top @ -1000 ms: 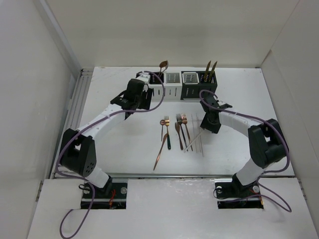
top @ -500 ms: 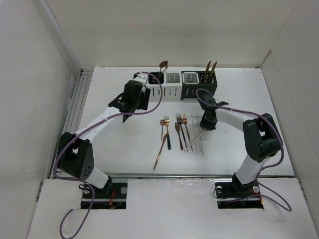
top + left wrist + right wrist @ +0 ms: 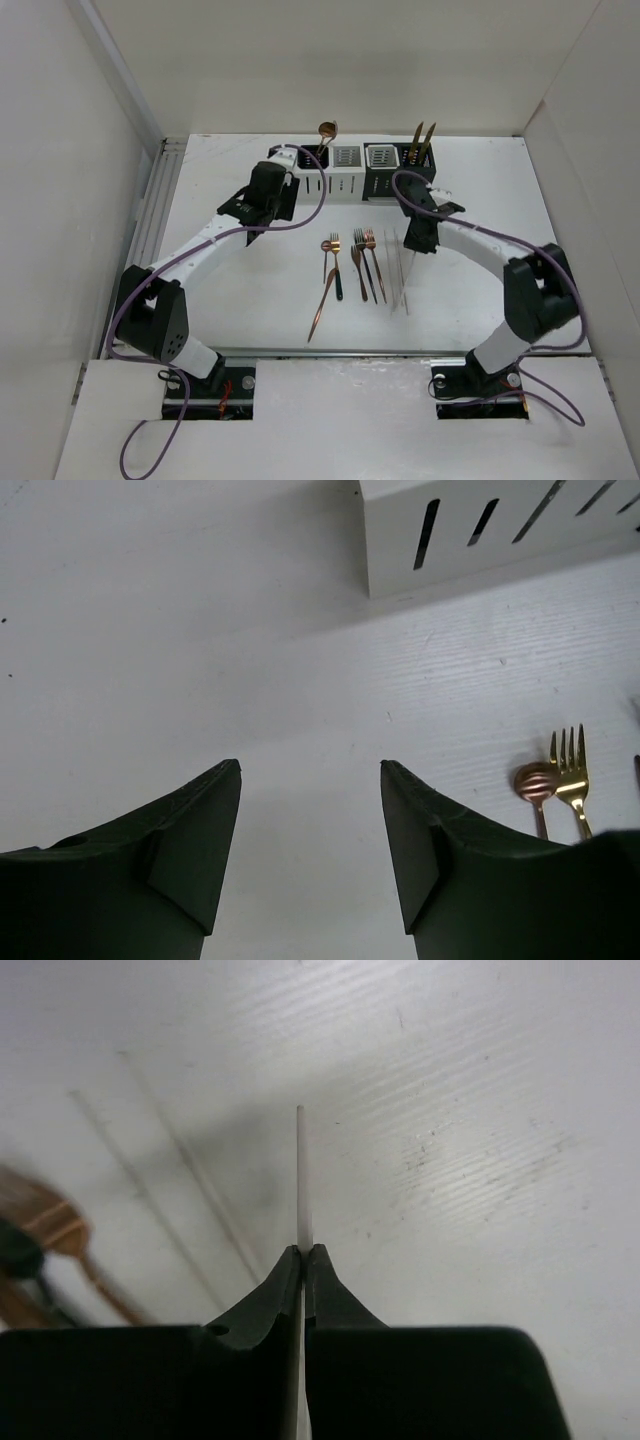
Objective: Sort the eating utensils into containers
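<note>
My right gripper should next lift outward, turn the stick upright, lower it into the empty white section beside the gold pieces and let it go, because that section is outward.
Several copper forks and spoons point(image 3: 355, 268) lie in the middle of the table, with thin white sticks point(image 3: 403, 282) to their right. My right gripper point(image 3: 304, 1250) is shut on one white stick point(image 3: 302, 1175), which pokes out past its fingertips low over the table; in the top view this gripper point(image 3: 416, 240) hangs at the sticks' far end. Two more sticks point(image 3: 150, 1195) lie to the left of it. The containers point(image 3: 347, 184) stand in a row at the back. My left gripper point(image 3: 310, 768) is open and holds nothing, above bare table near the white container point(image 3: 500, 535).
A copper spoon point(image 3: 327, 130) stands in the leftmost container and two gold pieces point(image 3: 420, 142) in the rightmost. A spoon bowl point(image 3: 534, 783) and a gold fork point(image 3: 570, 775) lie right of my left gripper. White walls enclose the table.
My right gripper has shut on a white stick, the one that lay slanted, and it is still at an angle to the others. The left jaws narrowed slightly.
</note>
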Available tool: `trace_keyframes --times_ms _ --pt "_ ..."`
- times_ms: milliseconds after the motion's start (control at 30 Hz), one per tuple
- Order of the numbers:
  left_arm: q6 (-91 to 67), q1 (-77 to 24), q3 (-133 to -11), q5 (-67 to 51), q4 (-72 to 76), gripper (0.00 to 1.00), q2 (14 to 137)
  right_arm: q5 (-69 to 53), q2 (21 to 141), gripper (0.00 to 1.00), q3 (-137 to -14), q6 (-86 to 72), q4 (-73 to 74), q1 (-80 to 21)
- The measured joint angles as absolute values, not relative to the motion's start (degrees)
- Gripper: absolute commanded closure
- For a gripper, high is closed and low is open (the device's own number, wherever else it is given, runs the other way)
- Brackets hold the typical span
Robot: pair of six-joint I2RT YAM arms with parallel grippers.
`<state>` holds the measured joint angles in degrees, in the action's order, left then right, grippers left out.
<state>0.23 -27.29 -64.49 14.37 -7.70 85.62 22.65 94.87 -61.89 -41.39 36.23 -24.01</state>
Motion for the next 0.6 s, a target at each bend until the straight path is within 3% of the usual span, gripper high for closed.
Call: trace_keyframes --times_ms 167,300,400,600 --pt "0.8 -27.3 -64.5 10.8 -11.1 0.49 85.6 26.9 80.4 1.00 -65.6 -35.6 34.6 -29.6" --pt "3.2 -27.4 -61.6 5.5 -11.7 0.47 82.6 29.2 73.1 1.00 -70.8 -25.3 20.3 -30.7" --pt "6.1 -28.3 -58.2 1.3 -11.8 0.45 79.2 30.5 77.3 1.00 -80.0 -17.4 10.2 -29.6" --pt "10.7 -30.4 -56.7 -6.4 -11.6 0.45 79.0 30.4 98.3 1.00 -98.8 -5.6 -6.1 -26.9"
